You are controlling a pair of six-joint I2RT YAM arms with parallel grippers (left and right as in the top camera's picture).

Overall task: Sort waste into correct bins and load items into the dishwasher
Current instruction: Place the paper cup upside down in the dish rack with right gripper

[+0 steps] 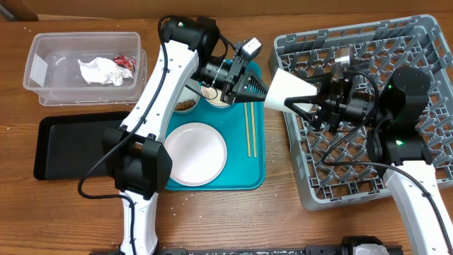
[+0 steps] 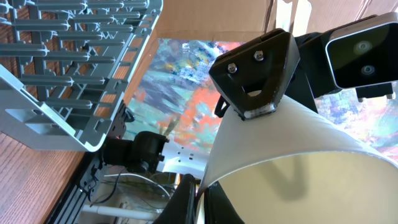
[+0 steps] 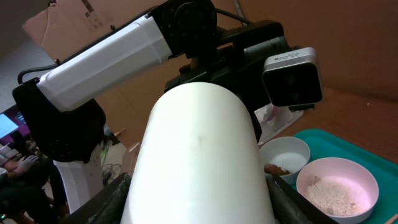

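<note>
My right gripper holds the cup (image 1: 290, 91) and needs to come back, tilt downward and release it low in the rack's near corner by the tray (image 1: 326, 177), because that spot is empty.
A white cup (image 1: 290, 91) hangs on its side in the air between the teal tray and the grey dish rack (image 1: 417, 39). My left gripper (image 1: 263, 91) is shut on the cup's rim, pinching its wall in the left wrist view (image 2: 200, 200). My right gripper (image 1: 315, 100) closes on the cup's narrow end from the rack side. In the right wrist view its fingers (image 3: 199, 208) press both sides of the cup (image 3: 199, 143). On the tray lie a round white plate (image 1: 195, 152) and chopsticks (image 1: 249, 131).
The teal tray (image 1: 244, 177) also holds a pink bowl with rice (image 3: 336, 183) and a small white bowl with brown bits (image 3: 285, 158). A clear tub (image 1: 42, 71) at far left holds a tissue (image 1: 99, 71) and a wrapper (image 1: 125, 62). A black tray (image 1: 71, 142) lies below it.
</note>
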